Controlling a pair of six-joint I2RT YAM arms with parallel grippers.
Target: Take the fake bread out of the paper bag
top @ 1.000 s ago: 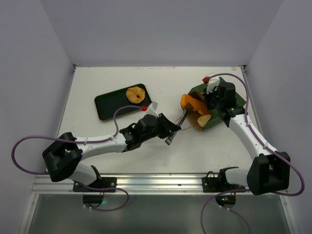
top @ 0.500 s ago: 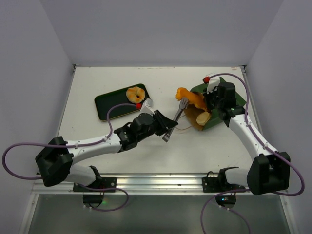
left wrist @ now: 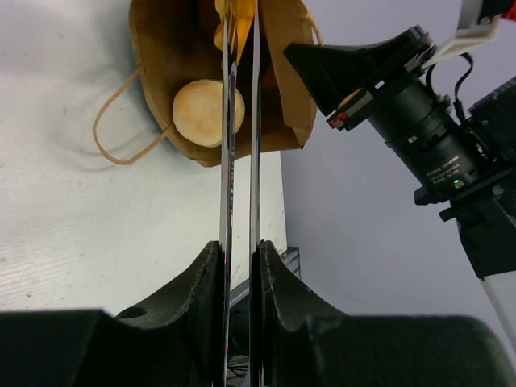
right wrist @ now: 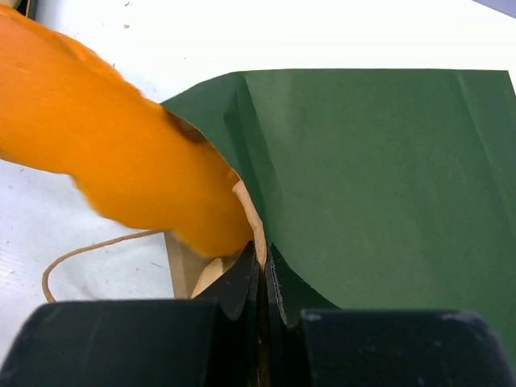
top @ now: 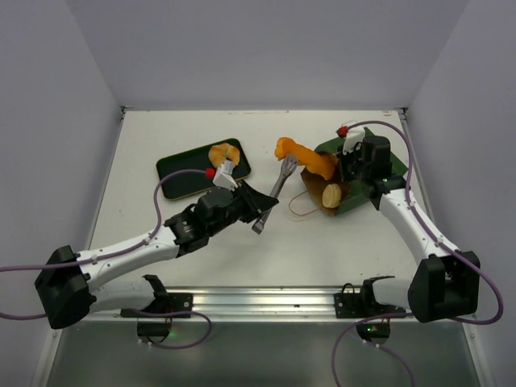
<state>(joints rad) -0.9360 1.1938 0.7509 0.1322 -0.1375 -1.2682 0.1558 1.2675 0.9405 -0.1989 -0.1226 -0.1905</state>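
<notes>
The robot should next swing its left gripper over the bare end of the tray and down to release the loaf [top: 305,158], because that end of the tray lies to the gripper's left in the top view.
The paper bag [top: 353,204] lies on its side at the right, green outside, brown inside [left wrist: 161,48], mouth facing left. My right gripper [top: 353,172] is shut on its upper edge [right wrist: 264,254]. My left gripper [top: 262,212] is shut on metal tongs [top: 280,181], whose blades run between its fingers [left wrist: 239,161]. The tongs pinch the long orange loaf [top: 305,158], which sticks mostly out of the bag's mouth and shows large in the right wrist view [right wrist: 121,169]. A tan round roll [top: 331,195] lies inside the mouth [left wrist: 208,113].
A dark green flat tray [top: 181,173] lies at the left with a golden roll [top: 224,153] on its far end. The bag's twine handle [top: 300,207] loops onto the table in front of the mouth. Walls close in on three sides.
My left arm has drawn back to the left with the tongs, pulling the orange loaf leftward out of the bag's mouth. The right gripper has held the bag still.
</notes>
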